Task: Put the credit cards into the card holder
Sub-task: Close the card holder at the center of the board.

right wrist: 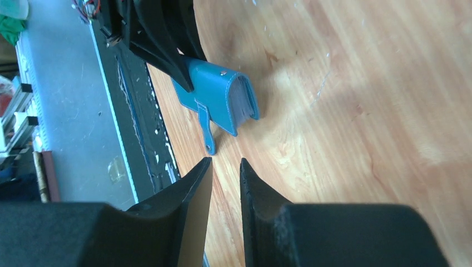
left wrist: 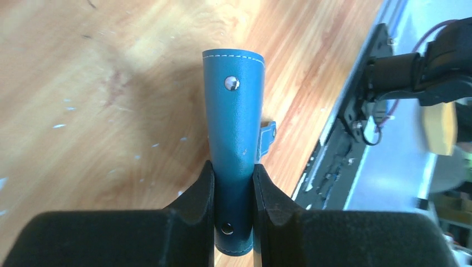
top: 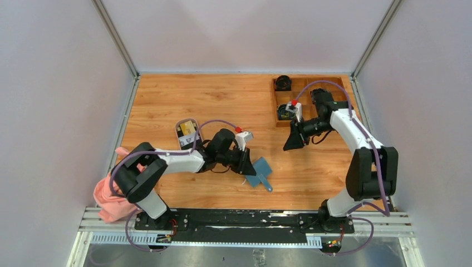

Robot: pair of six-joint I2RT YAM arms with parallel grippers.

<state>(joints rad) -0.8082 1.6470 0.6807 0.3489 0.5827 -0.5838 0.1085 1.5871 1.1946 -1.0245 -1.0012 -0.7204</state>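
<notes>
The wallet (left wrist: 234,122), whose strap points away from the pale pink box, turns around with my left gripper next and comes down for release, as the bare tabletop lies below.
The card holder (top: 260,170) is a teal-blue folded wallet. My left gripper (top: 247,163) is shut on it near the table's front middle. In the left wrist view the wallet (left wrist: 234,122) stands edge-on between my fingers (left wrist: 234,169), with a snap stud on its spine. In the right wrist view the wallet (right wrist: 220,94) shows greyish pockets at its open side, and its strap hangs down. My right gripper (top: 292,146) hovers right of the wallet, its jaws (right wrist: 225,161) slightly apart with nothing between them. The credit cards (top: 188,132), yellowish among them, lie in a small pale pink box (top: 178,127) left of centre.
A brown wooden compartment tray (top: 325,83) with dark items stands at the back right. A pink cloth (top: 110,200) lies at the front left corner. The black mounting rail (top: 245,219) runs along the near edge.
</notes>
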